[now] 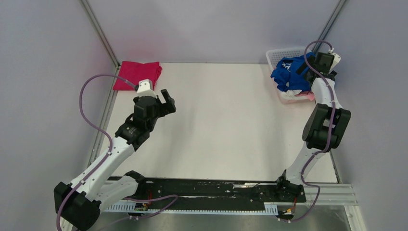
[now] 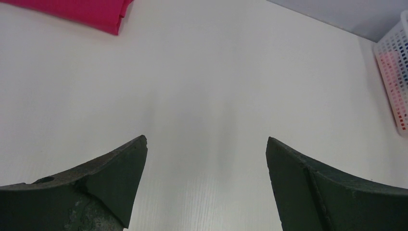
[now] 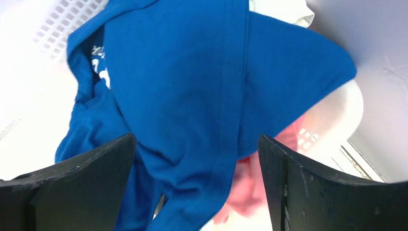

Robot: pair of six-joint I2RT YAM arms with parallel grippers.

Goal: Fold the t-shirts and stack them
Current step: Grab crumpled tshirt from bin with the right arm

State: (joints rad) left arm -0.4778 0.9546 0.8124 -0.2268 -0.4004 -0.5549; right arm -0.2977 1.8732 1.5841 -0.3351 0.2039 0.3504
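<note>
I will next lower the spread fingers of my right gripper around the blue fold (image 3: 192,82) on top of the pile and close them on the cloth, because the fold lies below, already between them.
A royal-blue t-shirt (image 1: 287,74) with white lettering lies bunched on top of the white basket (image 1: 274,55) at the back right. Beneath it show a pale pink tee (image 1: 308,96) and a white one (image 1: 290,96). My right gripper (image 1: 304,66) hangs just over the pile. In the right wrist view it (image 3: 196,137) is open, its fingers either side of a blue fold (image 3: 192,82), with pink cloth (image 3: 250,192) below. A folded magenta t-shirt (image 1: 138,73) rests at the back left corner. My left gripper (image 1: 169,102) stands open above bare table, holding nothing (image 2: 206,139).
The basket's mesh wall (image 2: 395,82) shows at the right edge of the left wrist view, the magenta shirt (image 2: 82,12) at its top left. Metal frame posts (image 1: 101,33) rise at both back corners. A black rail (image 1: 207,187) carries the arm bases along the near edge.
</note>
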